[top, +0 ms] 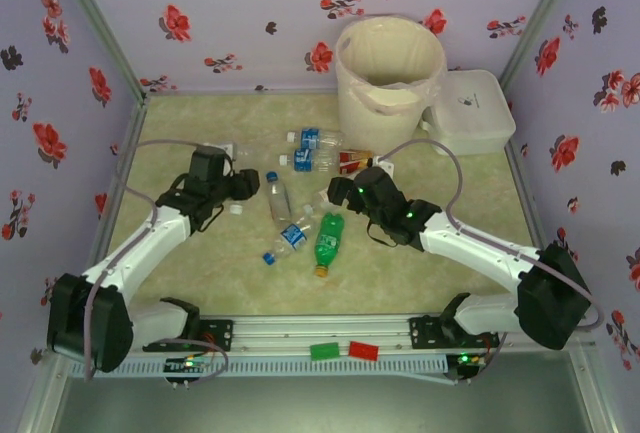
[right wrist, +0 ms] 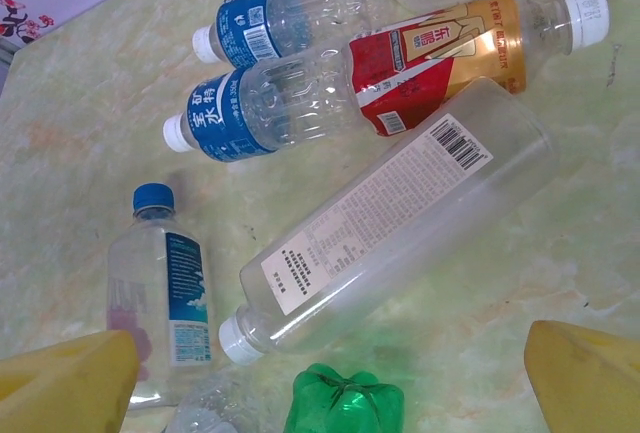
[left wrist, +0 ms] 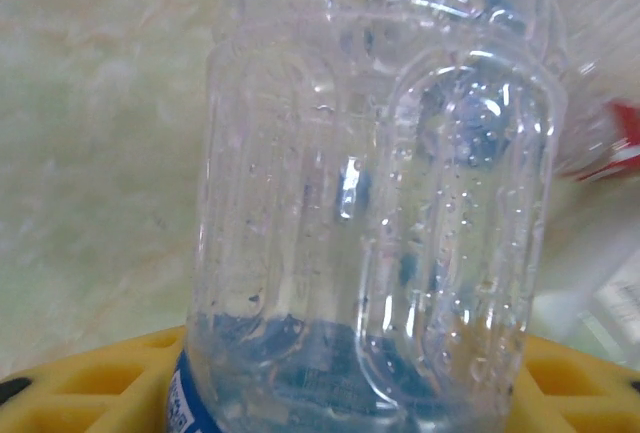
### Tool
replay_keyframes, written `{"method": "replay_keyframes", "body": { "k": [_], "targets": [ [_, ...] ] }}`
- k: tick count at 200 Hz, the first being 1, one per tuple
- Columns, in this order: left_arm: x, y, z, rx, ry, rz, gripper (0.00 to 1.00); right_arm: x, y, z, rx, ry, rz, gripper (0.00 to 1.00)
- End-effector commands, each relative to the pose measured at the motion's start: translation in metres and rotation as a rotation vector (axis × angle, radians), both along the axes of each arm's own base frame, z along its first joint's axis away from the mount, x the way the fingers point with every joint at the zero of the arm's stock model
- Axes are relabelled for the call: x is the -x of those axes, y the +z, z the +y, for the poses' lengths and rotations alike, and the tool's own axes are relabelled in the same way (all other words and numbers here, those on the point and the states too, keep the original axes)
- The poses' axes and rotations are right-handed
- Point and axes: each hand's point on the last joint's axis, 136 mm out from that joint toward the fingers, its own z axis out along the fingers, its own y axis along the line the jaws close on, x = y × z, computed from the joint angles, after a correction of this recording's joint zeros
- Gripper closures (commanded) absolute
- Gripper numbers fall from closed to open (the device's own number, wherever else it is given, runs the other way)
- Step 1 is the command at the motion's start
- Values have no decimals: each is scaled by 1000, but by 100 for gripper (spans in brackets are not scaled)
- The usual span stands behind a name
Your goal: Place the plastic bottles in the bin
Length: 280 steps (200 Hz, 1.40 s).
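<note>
The left gripper will next move up, outward and over the cream bin's opening (top: 391, 56) and let go of the clear plastic bottle, because the bin's rim is high above the tabletop.
My left gripper (top: 245, 185) is at the left of the table, its yellow fingers (left wrist: 80, 388) shut on a clear plastic bottle (left wrist: 380, 183) with a blue label, seen close up in the left wrist view. My right gripper (top: 340, 193) hangs open above the loose bottles, nothing between its fingers (right wrist: 65, 383). Below it lie a long clear bottle (right wrist: 390, 223), a green one (right wrist: 345, 403) and a small blue-capped one (right wrist: 165, 283). Two blue-label bottles (top: 312, 139) (top: 308, 161) and a red-label one (top: 355, 161) lie further back. The cream bin (top: 390, 73) stands at the far side.
A flat white lidded box (top: 470, 113) sits right of the bin. A green bottle (top: 328, 238) and a blue-label one (top: 290, 238) lie mid-table, near the front. Floral walls close in the table on three sides. The white cap (top: 237, 209) by the left arm is on the held bottle.
</note>
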Motion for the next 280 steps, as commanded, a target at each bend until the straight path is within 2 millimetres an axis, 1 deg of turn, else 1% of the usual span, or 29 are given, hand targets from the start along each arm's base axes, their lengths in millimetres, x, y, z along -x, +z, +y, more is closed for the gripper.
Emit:
{"method": "replay_keyframes", "body": {
  "k": [1, 15, 31, 33, 41, 50, 54, 63, 65, 67, 68, 72, 88, 92, 99, 104, 145, 146, 147, 155, 164, 165, 168, 180, 182, 210, 239, 242, 280],
  "targets": [
    [-16, 68, -27, 158, -54, -141, 54, 1, -3, -18, 47, -65, -6, 0],
    [-22, 99, -46, 207, -102, -197, 55, 2, -6, -27, 75, -87, -10, 0],
    [-30, 138, -73, 243, -170, -276, 55, 4, -11, -36, 91, -104, -5, 0],
    [-32, 139, -77, 243, -177, -280, 55, 4, -12, -36, 91, -103, -4, 0],
    [-36, 157, -91, 251, -211, -321, 55, 5, -15, -37, 84, -97, 0, 0],
    [-42, 170, -108, 253, -246, -350, 55, 7, -20, -37, 79, -89, 13, 0],
    [-44, 180, -116, 259, -262, -369, 56, 7, -21, -38, 78, -89, 17, 1],
    [-51, 191, -133, 257, -295, -392, 56, 9, -27, -40, 82, -91, 32, 0],
    [-51, 199, -137, 263, -303, -407, 56, 10, -29, -40, 83, -92, 36, 0],
    [-54, 199, -141, 261, -310, -408, 56, 10, -29, -41, 84, -93, 39, 0],
    [-53, 204, -142, 265, -313, -417, 56, 10, -30, -41, 85, -93, 41, 0],
    [-55, 211, -150, 266, -331, -432, 56, 12, -33, -43, 87, -96, 48, 0],
    [-65, 228, -181, 257, -389, -475, 56, 16, -42, -48, 88, -109, 65, 0],
    [-66, 236, -188, 257, -405, -492, 56, 16, -43, -48, 85, -110, 65, 0],
    [-72, 244, -199, 251, -424, -513, 56, 17, -44, -50, 80, -114, 63, 0],
    [-77, 245, -207, 247, -435, -520, 56, 20, -46, -47, 68, -95, 77, 0],
    [-115, 281, -251, 315, -488, -629, 57, 24, -43, -51, 87, -75, 74, 0],
    [-117, 277, -253, 314, -489, -626, 57, 24, -43, -51, 88, -74, 74, 0],
    [-117, 282, -253, 319, -490, -636, 57, 24, -43, -51, 88, -74, 73, 0],
    [-123, 290, -261, 343, -498, -666, 58, 24, -41, -52, 90, -72, 67, 0],
    [-130, 295, -270, 368, -506, -695, 58, 24, -39, -54, 94, -75, 60, 0],
    [-132, 292, -273, 368, -507, -691, 58, 24, -39, -54, 96, -75, 60, 0],
    [-133, 297, -274, 380, -506, -705, 58, 24, -38, -55, 96, -75, 58, 0],
    [-144, 304, -283, 427, -496, -737, 58, 25, -37, -58, 103, -78, 55, 0],
    [-145, 308, -283, 437, -494, -749, 58, 25, -37, -58, 103, -80, 54, 0],
    [-169, 310, -297, 538, -442, -831, 58, 28, -34, -63, 99, -84, 45, 0],
    [-183, 296, -307, 570, -395, -885, 58, 34, -32, -69, 86, -92, 39, 0],
    [-184, 294, -308, 568, -394, -889, 58, 32, -31, -74, 99, -111, 27, 0],
    [-199, 260, -317, 521, -362, -863, 57, 36, -21, -87, 100, -135, -6, 0]
  ]
}}
